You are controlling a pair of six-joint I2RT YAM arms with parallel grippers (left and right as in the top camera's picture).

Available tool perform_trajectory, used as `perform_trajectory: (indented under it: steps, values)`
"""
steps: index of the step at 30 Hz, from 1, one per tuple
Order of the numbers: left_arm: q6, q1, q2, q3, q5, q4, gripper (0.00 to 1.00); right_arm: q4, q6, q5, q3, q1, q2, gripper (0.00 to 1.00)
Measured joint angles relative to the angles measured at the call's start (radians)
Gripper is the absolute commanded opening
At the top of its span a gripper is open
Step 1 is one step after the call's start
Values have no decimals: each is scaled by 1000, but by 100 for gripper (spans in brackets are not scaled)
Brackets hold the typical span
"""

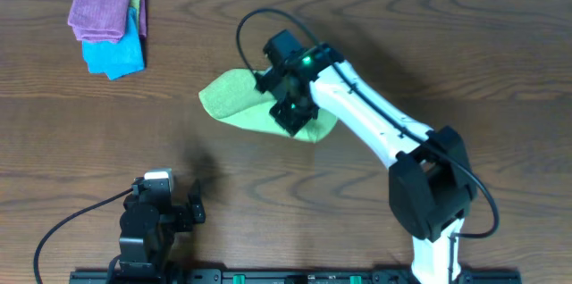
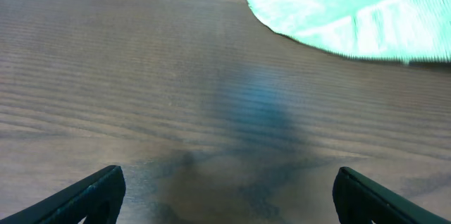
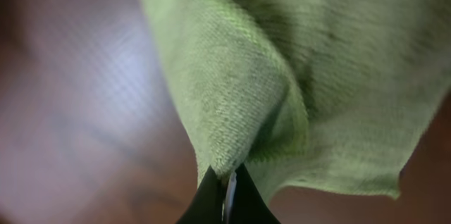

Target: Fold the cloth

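Note:
My right gripper should carry the cloth's corner outward next, toward the bare wood by the table's far edge (image 1: 310,2), and release it, because the cloth lies partly folded over itself.
The light yellow-green cloth (image 1: 234,96) lies mid-table, partly folded over on itself, with its right part under my right arm. My right gripper (image 1: 288,105) is shut on a corner of the cloth (image 3: 232,104) and holds it lifted off the table; a white sliver, perhaps the tag (image 3: 230,189), shows between the fingertips (image 3: 227,182). My left gripper (image 1: 174,205) is open and empty near the front edge, well short of the cloth. The cloth's near edge shows at the top right of the left wrist view (image 2: 352,13); the left fingers (image 2: 225,196) are spread wide over bare wood.
A purple cloth (image 1: 103,12) lies on a bright blue cloth (image 1: 116,54) at the back left of the wooden table (image 1: 465,43). The right arm's cable loops above the cloth.

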Motion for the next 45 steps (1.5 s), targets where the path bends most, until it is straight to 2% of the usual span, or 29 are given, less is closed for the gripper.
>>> perform_trajectory:
  steps: [6,9,13,15,20,26,29,33,34,36,37,39,43,45]
  values:
    - [0,0,0,0,0,0,95,-108,18,-45,2,109,0,1]
    - [0,0,0,0,0,0,95,-83,51,-18,2,140,0,1]
    - [0,0,0,0,0,-1,95,18,89,122,6,124,0,1]
    - [0,0,0,0,0,0,96,71,97,209,20,106,0,1]
    - [0,0,0,0,0,0,95,193,108,447,181,-31,0,2]
    - [0,0,0,0,0,-1,95,256,106,507,353,-172,0,1]
    - [0,0,0,0,0,0,95,197,95,490,432,-197,0,2]
    - [0,0,0,0,0,0,95,-24,85,324,461,-149,0,2]
    - [0,0,0,0,0,0,95,-86,82,245,457,-117,0,22]
    - [0,0,0,0,0,0,95,-158,80,139,449,-59,0,89]
    - [0,0,0,0,0,0,95,-192,70,84,442,-3,0,99]
    - [0,0,0,0,0,0,95,-209,54,64,437,62,0,99]
    - [0,0,0,0,0,0,95,-195,31,162,436,130,0,99]
    - [0,0,0,0,0,0,95,-179,26,209,435,128,1,94]
